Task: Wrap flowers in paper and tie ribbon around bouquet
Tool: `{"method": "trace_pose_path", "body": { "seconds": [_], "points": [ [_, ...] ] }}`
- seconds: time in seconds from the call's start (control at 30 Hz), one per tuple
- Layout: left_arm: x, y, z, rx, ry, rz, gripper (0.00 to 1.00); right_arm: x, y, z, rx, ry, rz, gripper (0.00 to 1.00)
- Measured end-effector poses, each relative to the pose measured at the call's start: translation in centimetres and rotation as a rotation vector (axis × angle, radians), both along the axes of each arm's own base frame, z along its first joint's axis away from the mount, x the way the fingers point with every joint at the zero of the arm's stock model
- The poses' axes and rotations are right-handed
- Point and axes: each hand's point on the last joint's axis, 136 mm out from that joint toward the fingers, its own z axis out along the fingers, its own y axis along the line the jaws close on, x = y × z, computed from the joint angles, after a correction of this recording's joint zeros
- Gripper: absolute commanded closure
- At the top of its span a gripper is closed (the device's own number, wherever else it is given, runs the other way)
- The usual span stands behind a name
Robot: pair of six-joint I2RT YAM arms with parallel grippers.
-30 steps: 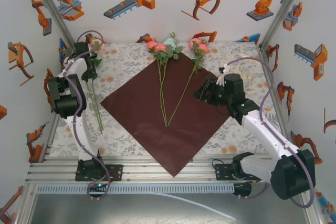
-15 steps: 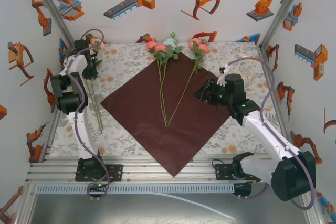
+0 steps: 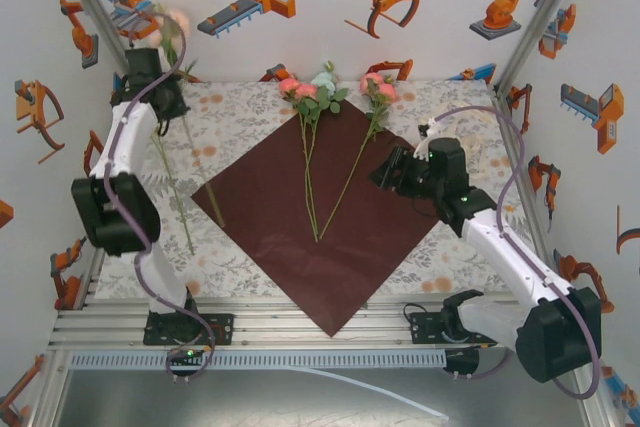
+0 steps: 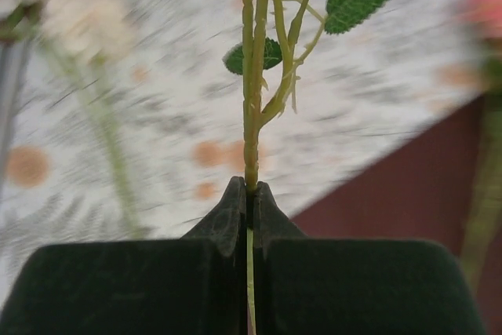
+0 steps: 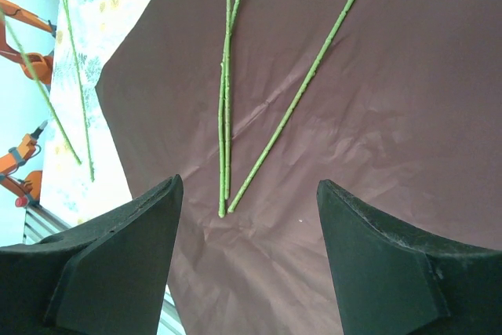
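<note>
The left gripper moves across over the bare gap between the paired stems and the slanting one next, then lowers and releases the stem.
The dark crimson paper (image 3: pixel 330 227) lies flat as a diamond on the tablecloth. On it rest flowers (image 3: pixel 312 92) with pink and mint blooms; their long stems (image 5: pixel 225 115) meet near the middle. My left gripper (image 3: pixel 150 75) is raised at the back left, shut on the stem (image 4: pixel 251 115) of another flower, whose pale bloom (image 3: pixel 172 23) stands above it while the stem hangs down toward the paper's left corner. A further flower (image 3: pixel 172 192) lies on the cloth at the left. My right gripper (image 5: pixel 249 182) hovers open over the paper's right half, holding nothing.
Slanted white walls with orange robot pictures close in the table on three sides. An aluminium rail (image 3: pixel 300 332) with the arm bases runs along the near edge. A thin white strip (image 3: pixel 380 394) lies on the grey floor in front; I cannot tell whether it is the ribbon.
My left gripper has shut on a flower stem and risen toward the back left, lifting that flower off the cloth. The right arm has stayed still.
</note>
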Motion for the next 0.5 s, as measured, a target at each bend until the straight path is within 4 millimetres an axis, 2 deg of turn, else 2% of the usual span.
{"method": "trace_pose_path", "body": {
  "seconds": [0.07,0.1,0.17,0.2,0.23,0.27,0.33,0.43,0.5],
  "points": [
    [-0.2,-6.7,5.1,-0.096,-0.143,-0.113,1.0,0.3,0.1,-0.3,-0.002,0.008,0.001,0.36],
    [-0.2,-9.8,6.3,-0.124,-0.173,-0.17,1.0,0.3,0.2,-0.4,-0.003,0.011,0.002,0.36],
    [0.3,-17.7,7.5,-0.184,-0.209,-0.317,1.0,0.4,0.3,-0.5,-0.002,0.017,0.007,0.36],
    [0.5,-21.2,7.1,-0.202,-0.203,-0.381,1.0,0.4,0.3,-0.5,-0.002,0.018,0.008,0.36],
    [0.8,-24.5,5.9,-0.212,-0.184,-0.439,1.0,0.4,0.3,-0.4,0.0,0.016,0.01,0.36],
    [1.1,-27.0,4.4,-0.213,-0.16,-0.479,1.0,0.3,0.3,-0.3,0.001,0.015,0.011,0.36],
    [1.6,-31.7,-0.2,-0.194,-0.076,-0.55,1.0,0.2,0.3,-0.1,0.004,0.008,0.011,0.36],
    [2.7,-35.5,-6.9,-0.158,0.041,-0.595,1.0,0.0,0.2,0.6,0.01,-0.013,0.011,0.36],
    [3.4,-36.6,-10.6,-0.144,0.102,-0.602,1.0,0.0,0.2,0.9,0.012,-0.02,0.012,0.36]
  ]
}}
